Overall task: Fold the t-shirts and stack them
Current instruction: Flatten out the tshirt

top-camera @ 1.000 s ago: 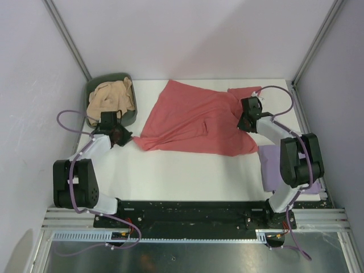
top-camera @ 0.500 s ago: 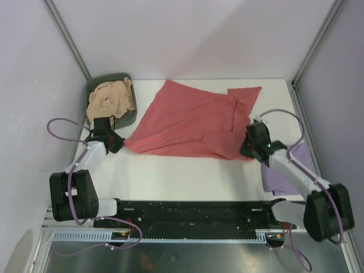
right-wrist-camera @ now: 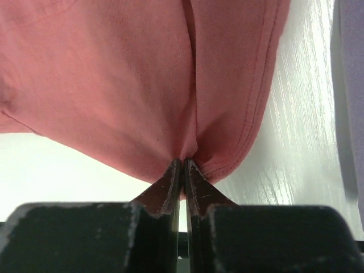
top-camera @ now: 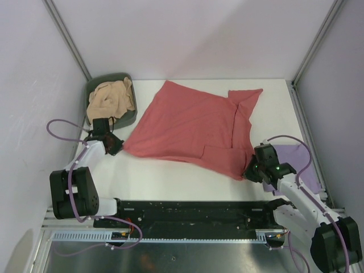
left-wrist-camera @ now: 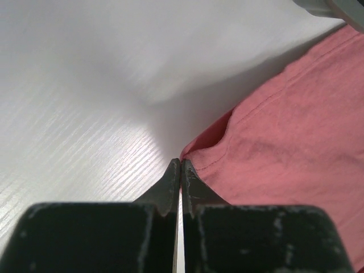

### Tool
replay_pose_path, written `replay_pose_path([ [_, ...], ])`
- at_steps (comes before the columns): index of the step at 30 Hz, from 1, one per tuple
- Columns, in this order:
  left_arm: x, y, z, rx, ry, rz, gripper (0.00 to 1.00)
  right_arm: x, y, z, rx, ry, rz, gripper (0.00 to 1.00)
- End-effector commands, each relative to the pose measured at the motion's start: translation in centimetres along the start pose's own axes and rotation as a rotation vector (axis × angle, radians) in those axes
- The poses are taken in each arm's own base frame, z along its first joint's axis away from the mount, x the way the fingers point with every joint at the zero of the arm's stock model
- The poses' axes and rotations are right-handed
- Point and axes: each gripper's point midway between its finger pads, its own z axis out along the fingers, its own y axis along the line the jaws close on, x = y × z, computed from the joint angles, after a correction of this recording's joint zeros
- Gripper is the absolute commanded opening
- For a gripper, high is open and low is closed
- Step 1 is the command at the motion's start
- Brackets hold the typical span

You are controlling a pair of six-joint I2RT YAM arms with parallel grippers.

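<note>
My right gripper needs to pull the t-shirt's pinched corner back to the black base bar's edge (right-wrist-camera: 182, 230) next, because the table shows between the salmon-red t-shirt's hem and the black base bar.
A large salmon-red t-shirt (top-camera: 193, 128) lies spread across the middle of the table. My left gripper (top-camera: 116, 147) is shut on its left corner; in the left wrist view the hem (left-wrist-camera: 284, 131) meets the closed tips (left-wrist-camera: 181, 162). My right gripper (top-camera: 248, 172) pinches the shirt's near right corner, and the red cloth (right-wrist-camera: 114, 85) bunches into its closed tips (right-wrist-camera: 183, 162). A pale lavender t-shirt (top-camera: 296, 156) lies flat at the right edge, partly under the right arm. A tan-beige t-shirt (top-camera: 111, 98) sits crumpled in the bin.
The dark green oval bin (top-camera: 91, 85) stands at the back left corner, just behind my left gripper. Metal frame posts rise at both back corners. The black base rail runs along the near edge. Lavender cloth (right-wrist-camera: 350, 85) shows right of the right gripper.
The right gripper has drawn the shirt's right corner from the back right toward the near edge. The left gripper shifted slightly left with its corner. The shirt now lies wider.
</note>
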Motion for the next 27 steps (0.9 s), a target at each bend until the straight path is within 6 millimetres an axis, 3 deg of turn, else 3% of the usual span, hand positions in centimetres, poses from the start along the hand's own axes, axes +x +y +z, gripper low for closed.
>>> replay_pose_path([
  [1, -1.4, 0.9, -0.2, -0.035, -0.043, 0.018, 0.0, 0.2, 1.1, -1.7, -0.062, 0.022, 0.055, 0.06],
  [5, -2.1, 1.5, -0.7, -0.051, -0.06, 0.013, 0.0, -1.1, 2.5, -3.2, -0.127, -0.02, 0.096, 0.04],
  [10, -2.8, 2.9, -1.7, -0.081, -0.102, 0.002, 0.0, -2.0, 2.7, -4.2, -0.121, -0.047, 0.094, 0.0],
  [12, -2.5, 3.4, -1.7, -0.09, -0.097, -0.001, 0.0, -0.8, 2.9, -3.9, -0.121, -0.003, 0.08, 0.0],
  [19, -1.6, 5.2, -1.6, -0.131, -0.091, -0.046, 0.0, 6.2, 2.4, -3.5, -0.096, 0.165, 0.049, 0.0],
  [27, -1.9, 7.8, -2.7, -0.199, -0.14, -0.105, 0.0, 9.5, 1.1, -3.5, -0.033, 0.258, -0.011, 0.0],
])
